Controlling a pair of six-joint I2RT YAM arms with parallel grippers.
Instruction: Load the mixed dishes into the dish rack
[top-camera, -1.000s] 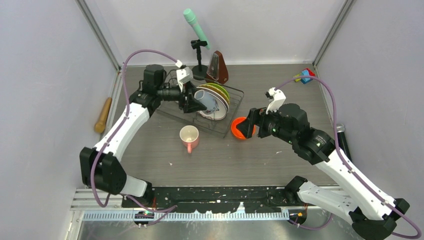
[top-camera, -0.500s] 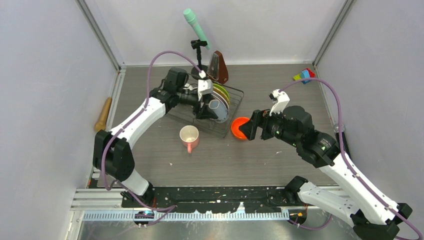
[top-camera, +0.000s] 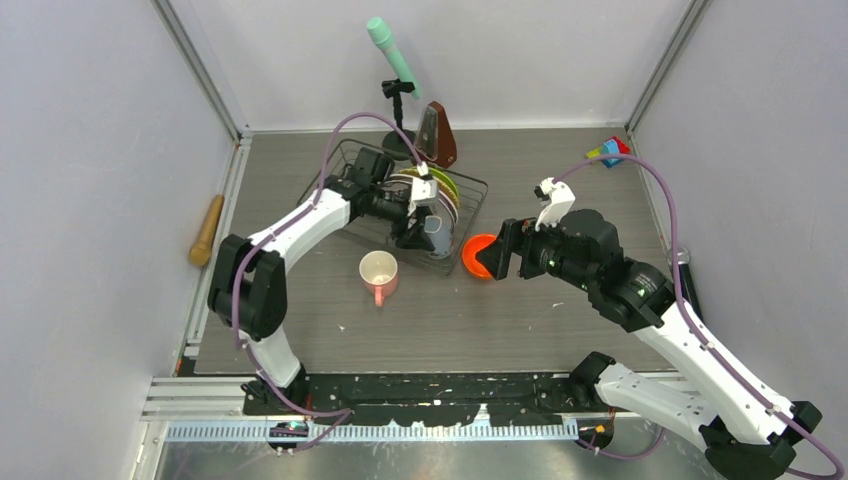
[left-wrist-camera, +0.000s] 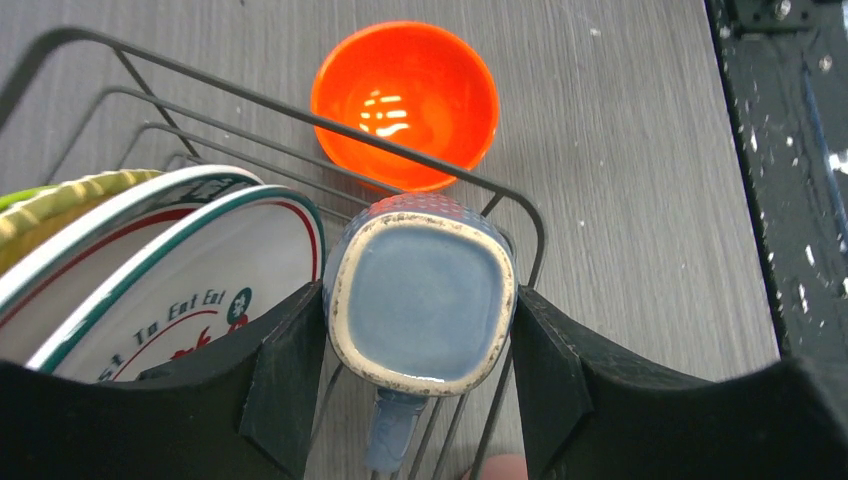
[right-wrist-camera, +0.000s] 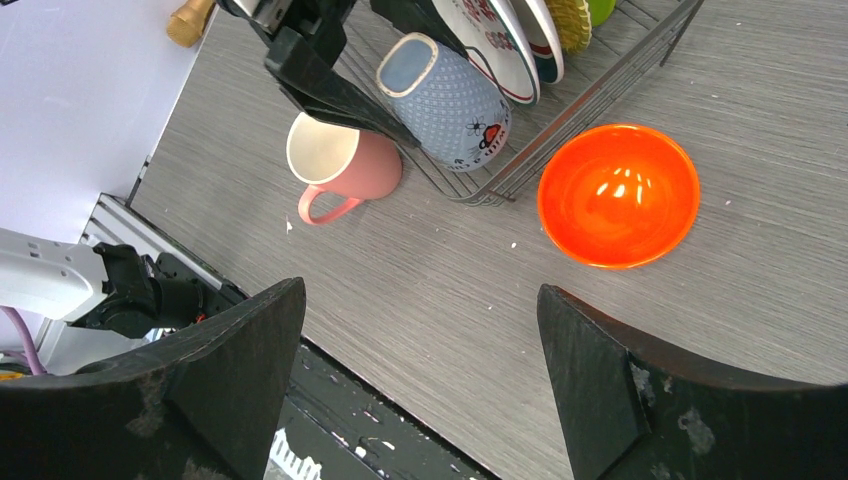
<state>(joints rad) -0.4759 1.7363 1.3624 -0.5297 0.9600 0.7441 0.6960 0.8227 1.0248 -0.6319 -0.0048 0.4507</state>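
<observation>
My right gripper needs to tip its fingers down next and lower them on both sides of the rim of the orange-red bowl below, opposite the rack, clear of the wires.
The dark wire dish rack holds a teal-rimmed white plate, a tan plate and a lime-green plate standing on edge. My left gripper is shut on the small grey-blue mug, bottom up, over the rack's near right corner. The orange-red bowl sits on the table just right of the rack. The pink mug lies on the table in front of the rack. My right gripper hangs open above the table, near the bowl, with nothing between its fingers.
A teal microphone on a stand and a brown metronome stand behind the rack. A wooden handle lies at the left wall. Coloured blocks sit in the back right corner.
My left gripper has carried the grey-blue mug rightward across the rack to its near right corner. The right arm has barely moved.
</observation>
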